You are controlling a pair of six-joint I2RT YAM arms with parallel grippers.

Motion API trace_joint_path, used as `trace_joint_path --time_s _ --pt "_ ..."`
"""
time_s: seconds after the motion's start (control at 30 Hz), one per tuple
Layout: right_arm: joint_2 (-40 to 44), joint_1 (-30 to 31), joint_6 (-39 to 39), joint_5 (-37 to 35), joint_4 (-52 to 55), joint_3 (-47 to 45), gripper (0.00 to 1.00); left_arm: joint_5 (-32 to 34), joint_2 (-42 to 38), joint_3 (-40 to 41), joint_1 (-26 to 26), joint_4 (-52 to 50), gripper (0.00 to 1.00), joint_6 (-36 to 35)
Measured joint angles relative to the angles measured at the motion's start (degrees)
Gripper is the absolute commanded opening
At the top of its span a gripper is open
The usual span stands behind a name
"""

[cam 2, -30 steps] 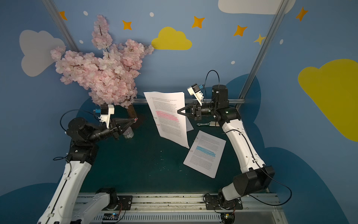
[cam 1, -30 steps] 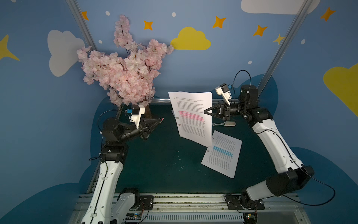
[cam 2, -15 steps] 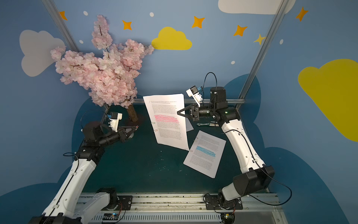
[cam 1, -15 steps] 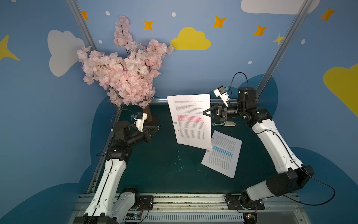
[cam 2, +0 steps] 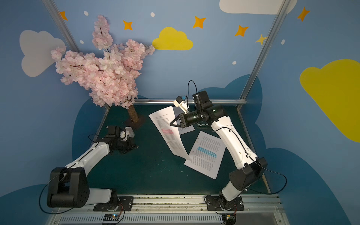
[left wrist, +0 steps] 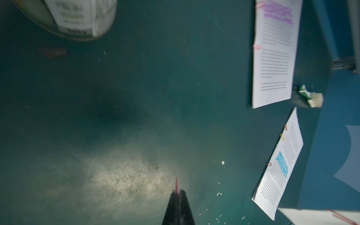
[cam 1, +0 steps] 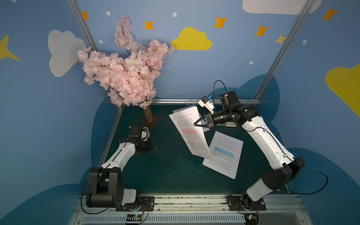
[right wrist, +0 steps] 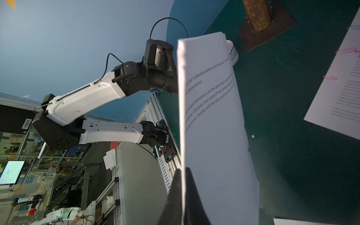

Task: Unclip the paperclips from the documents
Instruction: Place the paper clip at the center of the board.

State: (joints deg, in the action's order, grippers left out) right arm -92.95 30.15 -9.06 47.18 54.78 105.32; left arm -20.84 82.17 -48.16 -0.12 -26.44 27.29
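Note:
My left gripper holds the red paperclip (left wrist: pixel 176 185) and will next move slightly outward to release it over the bare green mat (left wrist: pixel 159 153), since that clear patch is just outward of its fingers.
My right gripper (cam 1: pixel 194 123) (right wrist: pixel 183 171) is shut on the right edge of the pink-band document (cam 1: pixel 187 132) (right wrist: pixel 210 116). It holds the page up off the mat, and small paperclips (cam 1: pixel 183 136) sit on the page's left edge. The blue-band document (cam 1: pixel 224 153) (left wrist: pixel 280 165) lies flat with paperclips (left wrist: pixel 282 137) on its edge. The purple-band document (left wrist: pixel 272 58) (right wrist: pixel 341 87) lies behind, clipped with pink paperclips (right wrist: pixel 330 77). My left gripper (cam 1: pixel 153 147) (left wrist: pixel 177 191) is shut on a red paperclip (left wrist: pixel 176 185), low over the mat beside a white cup (left wrist: pixel 78 17).
A pink blossom tree (cam 1: pixel 126 74) stands at the back left on a dark base plate (right wrist: pixel 272 29). A small green-and-white brush (left wrist: pixel 309 96) lies beside the purple-band document. Bits of white debris (left wrist: pixel 219 193) dot the green mat (cam 1: pixel 165 175).
My left arm has dropped from near the tree to just above the mat by the cup, still pinching the clip. The held page has swung, and its lower corner now hangs over the blue-band document.

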Motion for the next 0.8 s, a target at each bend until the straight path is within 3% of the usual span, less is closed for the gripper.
trace_joint_path --time_s 0.17,0.23,0.3,0.37,0.4,0.63,0.8 --pt "-1.7 0.5 -0.5 -3.0 3.8 2.5 0.0 0.3 7.8 -2.5 0.0 0.5 0.05 0.0" --pt "-1.9 0.7 -0.5 -4.0 5.1 3.5 0.0 1.3 9.8 -3.4 0.0 1.0 0.14 -0.3" --pt "-1.9 0.9 -0.5 -4.7 6.2 4.3 0.0 2.1 11.3 -3.8 0.0 1.5 0.35 -0.5" --pt "-1.9 1.1 -0.5 -5.2 7.1 5.0 0.0 3.0 12.9 -4.0 0.0 1.8 0.82 -1.2" --pt "-1.9 1.2 -0.5 -5.6 7.4 5.3 0.0 3.3 13.5 -4.0 0.0 1.8 0.96 -1.4" --pt "-2.7 2.2 -0.3 -7.1 10.8 9.3 0.0 1.1 10.0 -4.8 -0.1 0.4 0.97 -1.9" --pt "-4.0 2.3 0.0 -6.0 12.2 12.6 0.0 -6.6 -5.4 -3.6 -0.4 3.1 0.97 -2.2"
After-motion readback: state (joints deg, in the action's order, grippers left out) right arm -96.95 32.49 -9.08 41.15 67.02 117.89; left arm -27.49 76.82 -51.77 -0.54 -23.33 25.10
